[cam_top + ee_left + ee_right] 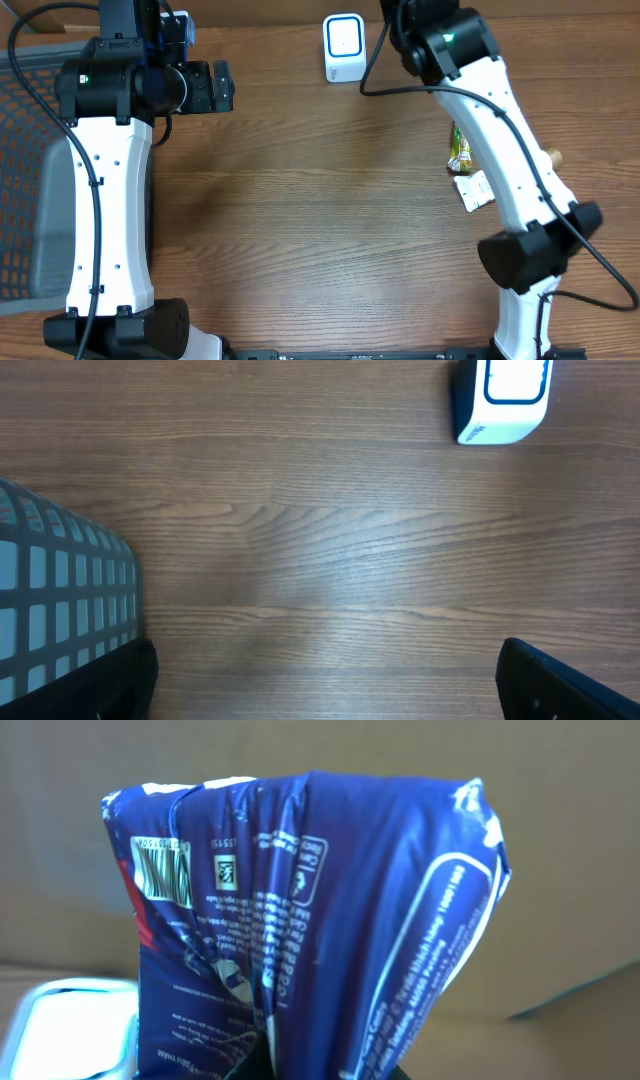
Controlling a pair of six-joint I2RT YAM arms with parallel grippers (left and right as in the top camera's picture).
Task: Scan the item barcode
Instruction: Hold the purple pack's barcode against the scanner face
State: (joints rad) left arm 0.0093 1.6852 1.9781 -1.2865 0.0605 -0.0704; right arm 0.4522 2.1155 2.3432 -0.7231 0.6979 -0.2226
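I should next bring my right gripper over the white scanner (343, 47) to show the packet's barcode, then back and down beside the green snack packet (460, 152) and let go.
A crumpled blue packet (300, 920) fills the right wrist view, standing up from my right gripper (320, 1072), which is shut on its lower end. Its black barcode (160, 875) shows at the packet's upper left, beside a small square code. The white scanner (343, 47) with a blue outline stands at the back of the table; it also shows below and left of the packet (65, 1025). In the overhead view the right wrist (440, 40) hangs just right of the scanner, hiding the packet. My left gripper (222, 87) is open and holds nothing, its fingers (570, 685) wide apart over bare wood.
A green snack packet (460, 148) and a white tube (474, 190) lie on the table under the right arm. A grey mesh basket (20, 180) stands at the left edge, its corner (60, 600) close to my left gripper. Cardboard lies behind the packet.
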